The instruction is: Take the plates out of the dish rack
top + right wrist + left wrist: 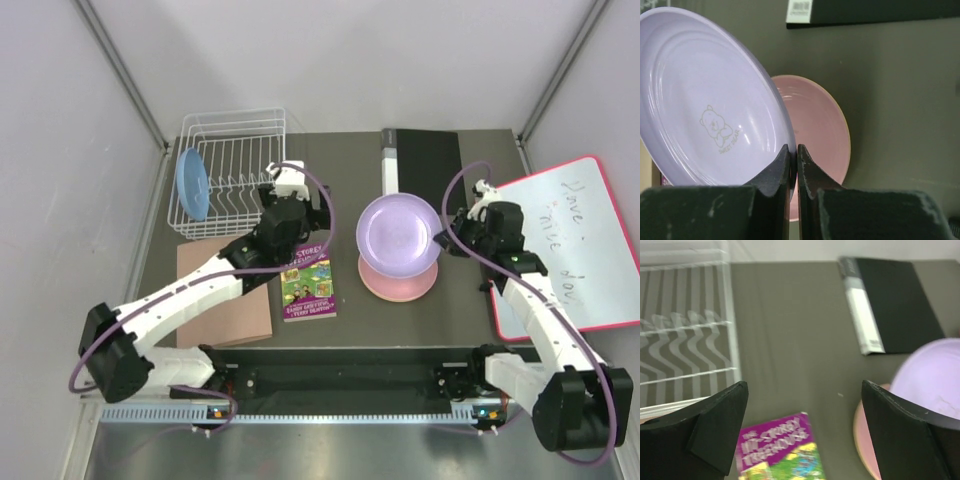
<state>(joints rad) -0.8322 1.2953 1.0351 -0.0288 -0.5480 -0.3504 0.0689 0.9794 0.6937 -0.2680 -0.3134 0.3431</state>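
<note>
I should move my left gripper across the rack (240,165) onto the light blue plate's near rim (186,206), as this last racked plate stands to its left in the top view.
My right gripper (446,238) is shut on the rim of the purple plate (398,232), holding it tilted just above the pink plate (400,285) that lies flat on the table; both plates, purple (710,100) and pink (815,120), show in the right wrist view. A thin yellow-orange edge shows under the pink plate. The light blue plate (192,184) stands upright in the left end of the white wire dish rack (240,165). My left gripper (320,215) is open and empty between the rack and the plates, above the table (805,405).
A purple and green book (308,284) lies under the left arm, next to a brown pad (225,310). A black folder (420,160) lies at the back. A whiteboard with a red rim (570,245) rests at the right wall.
</note>
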